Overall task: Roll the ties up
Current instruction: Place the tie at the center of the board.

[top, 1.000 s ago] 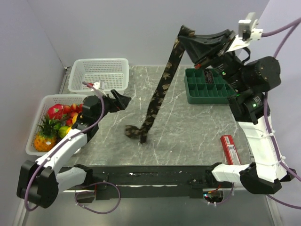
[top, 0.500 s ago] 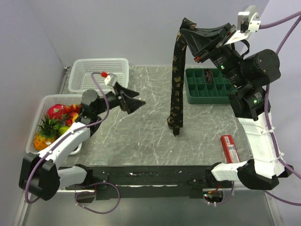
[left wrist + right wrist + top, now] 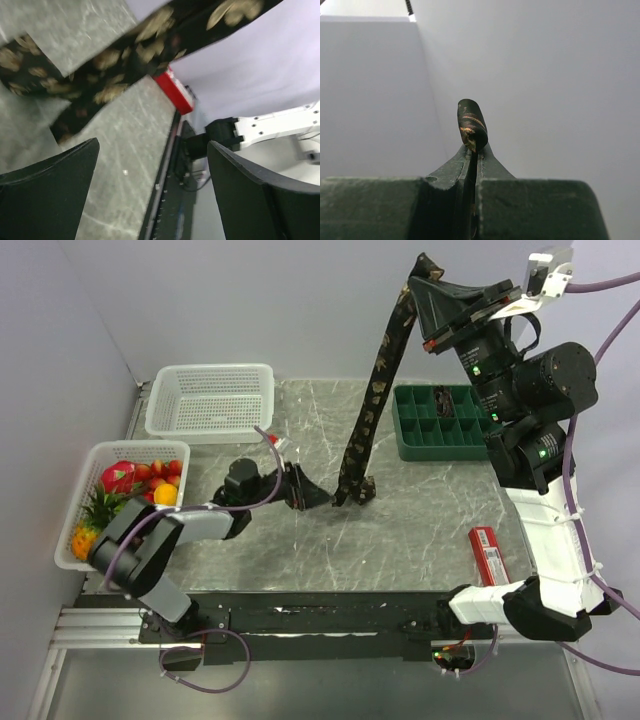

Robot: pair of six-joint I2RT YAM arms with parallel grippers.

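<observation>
Next I need to move my left gripper across to the tie's lower end beyond its open fingers, then turn its fingertips down around that end.
My right gripper (image 3: 420,287) is raised high at the back and shut on the top end of a dark tie (image 3: 375,390) with tan speckles. The tie hangs down slanting to the left, and its lower end (image 3: 352,488) reaches the marble table. In the right wrist view the tie's end (image 3: 471,125) curls out above the shut fingertips. My left gripper (image 3: 312,495) is low over the table, open and empty, just left of the tie's lower end. In the left wrist view the tie (image 3: 105,65) crosses the top, beyond the open fingers (image 3: 55,185).
A green compartment tray (image 3: 440,425) stands at the back right. An empty white basket (image 3: 210,400) is at the back left, and a white basket of fruit (image 3: 120,495) in front of it. A red box (image 3: 488,555) lies near the right arm's base.
My right gripper has risen higher and the tie's lower end has swung right, then partly back left. My left gripper has dropped down and moved right, up to the tie's lower end.
</observation>
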